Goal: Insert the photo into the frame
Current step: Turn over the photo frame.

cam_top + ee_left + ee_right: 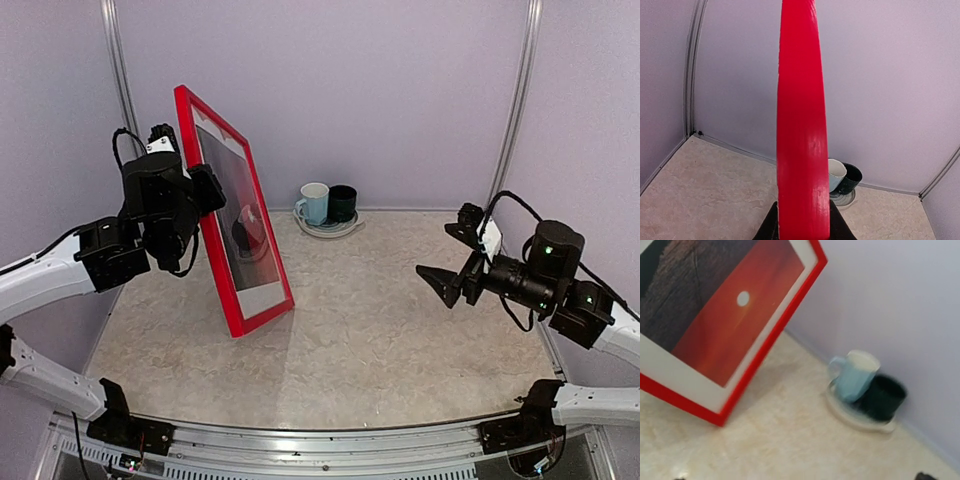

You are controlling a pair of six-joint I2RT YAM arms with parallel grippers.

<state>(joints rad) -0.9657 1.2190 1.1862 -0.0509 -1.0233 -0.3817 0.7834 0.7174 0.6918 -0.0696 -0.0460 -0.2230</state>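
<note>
My left gripper comes down and back next, tilts the frame (236,300) onto the near tabletop below and releases it, since the photo sits inside.
The red frame (236,300) is held in the air above the left of the table, tilted. The photo (725,325), a red sunset with a small white sun, sits inside it behind a white mat (690,377). In the top view the glass (240,215) looks dark with reflection. My left gripper (205,190) is shut on the frame's side edge, and its fingers (771,227) flank the red edge (802,150). My right gripper (450,252) is open and empty above the table's right side, well clear of the frame (767,340).
A light blue mug (315,203) and a dark mug (343,203) stand on a plate (325,229) at the back wall, right of the frame. They also show in the right wrist view, the blue mug (855,375) in front. Walls enclose the back and sides.
</note>
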